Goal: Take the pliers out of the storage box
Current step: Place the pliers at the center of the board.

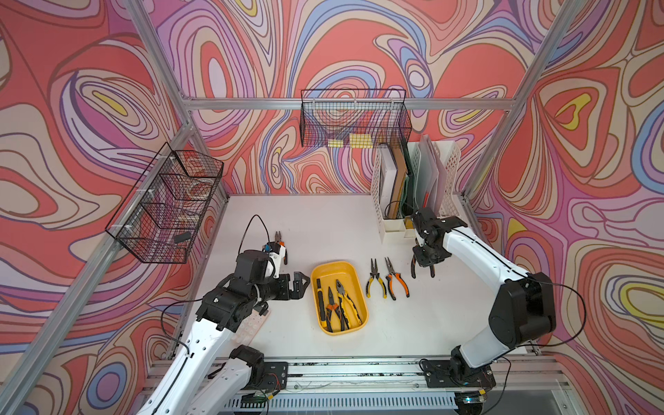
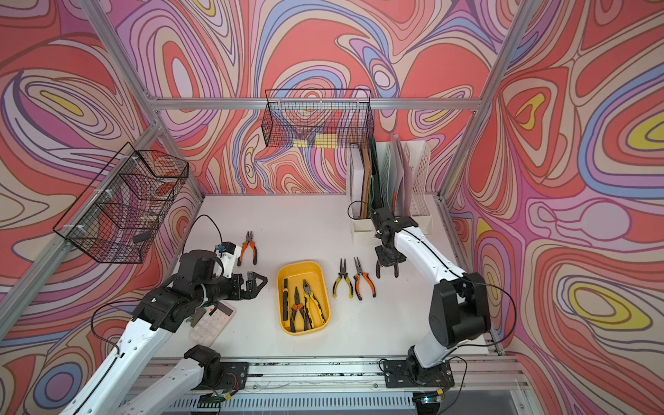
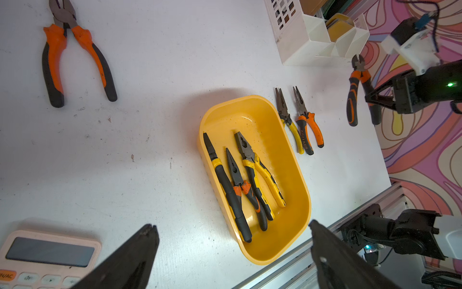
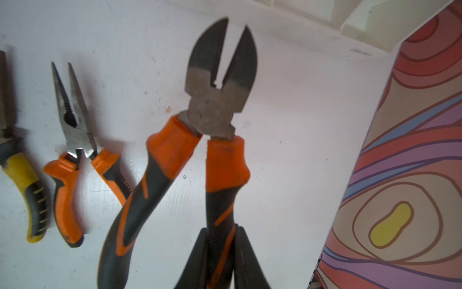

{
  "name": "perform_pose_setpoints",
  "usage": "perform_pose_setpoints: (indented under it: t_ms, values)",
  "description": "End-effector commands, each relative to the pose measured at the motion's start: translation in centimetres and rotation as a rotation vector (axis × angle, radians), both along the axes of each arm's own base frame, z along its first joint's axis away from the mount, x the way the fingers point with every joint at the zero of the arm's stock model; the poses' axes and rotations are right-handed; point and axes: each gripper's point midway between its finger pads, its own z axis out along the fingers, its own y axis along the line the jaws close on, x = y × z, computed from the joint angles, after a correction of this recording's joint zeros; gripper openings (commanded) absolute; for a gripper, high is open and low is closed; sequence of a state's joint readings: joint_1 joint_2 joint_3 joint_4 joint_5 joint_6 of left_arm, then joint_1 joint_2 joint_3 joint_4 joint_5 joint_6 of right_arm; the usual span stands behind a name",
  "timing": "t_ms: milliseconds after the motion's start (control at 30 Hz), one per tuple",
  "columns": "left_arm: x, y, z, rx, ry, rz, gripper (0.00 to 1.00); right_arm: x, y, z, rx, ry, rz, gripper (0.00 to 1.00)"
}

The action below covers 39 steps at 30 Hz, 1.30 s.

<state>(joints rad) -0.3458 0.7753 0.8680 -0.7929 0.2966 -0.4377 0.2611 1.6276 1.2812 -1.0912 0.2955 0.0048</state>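
Note:
My right gripper moves down next, lays the cutting pliers (image 4: 220, 100) on the clear spot of bare tabletop beside the orange-handled needle-nosed pair and releases them.
The yellow storage box (image 1: 334, 273) (image 2: 301, 273) (image 3: 250, 120) sits mid-table with three pliers (image 1: 346, 301) (image 3: 250, 160) lying in it. Just right of it lie two needle-nosed pliers, one yellow-handled (image 1: 375, 278) and one orange-handled (image 1: 395, 278) (image 4: 72, 150). Another orange pair (image 2: 248, 248) (image 3: 75, 55) lies at the left. My right gripper (image 1: 425, 264) (image 4: 221, 227) is shut on one handle of orange-and-black cutting pliers (image 4: 220, 100) (image 3: 360, 85), right of the laid pairs. My left gripper (image 1: 300, 284) (image 3: 231, 224) stands open beside the box's left wall, holding nothing.
A pink calculator (image 2: 212, 319) (image 3: 47, 250) lies under my left arm. A white file rack (image 1: 416, 190) stands at the back right, close behind my right gripper. Black wire baskets hang at the left (image 1: 169, 204) and the back (image 1: 355, 122). An aluminium rail (image 1: 359, 363) borders the front.

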Motion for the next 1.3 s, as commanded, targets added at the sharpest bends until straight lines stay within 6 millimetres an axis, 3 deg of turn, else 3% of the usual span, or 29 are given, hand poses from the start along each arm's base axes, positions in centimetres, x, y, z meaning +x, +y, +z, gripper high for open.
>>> perform_pose_setpoints:
  t_ms: [0,267,533,600,800,867,967,1033,1267]
  values:
    - [-0.2,-0.2,-0.1,0.008,-0.004,-0.021,1.0,0.8,-0.1,-0.8,-0.001,-0.028,-0.001,0.0]
    - [-0.2,-0.1,-0.1,0.011,-0.001,-0.015,1.0,0.8,-0.5,-5.0,-0.048,0.047,-0.001,0.0]
    - [-0.2,0.1,-0.1,0.014,-0.005,-0.005,1.0,1.2,-1.4,-5.5,-0.109,0.042,-0.005,0.0]
    - [-0.2,0.1,-0.1,0.014,-0.003,-0.004,1.0,1.1,-1.5,-6.5,-0.119,0.07,-0.007,0.0]
    - [-0.2,0.1,-0.1,0.02,-0.002,-0.003,1.0,0.7,-0.4,-7.6,-0.056,0.112,-0.002,0.07]
    - [-0.2,0.2,-0.1,0.02,-0.001,-0.001,1.0,0.5,-0.5,-7.8,-0.063,0.122,-0.01,0.12]
    - [-0.2,0.2,-0.1,0.021,-0.003,0.001,1.0,0.4,-0.8,-7.7,-0.079,0.123,-0.018,0.3]
    - [-0.2,0.2,-0.1,0.023,-0.004,0.002,1.0,0.4,-1.1,-7.5,-0.095,0.117,-0.026,0.38]
    - [-0.1,0.4,-0.2,0.032,-0.002,0.01,1.0,0.6,-2.0,-5.5,-0.144,0.085,-0.053,0.45]
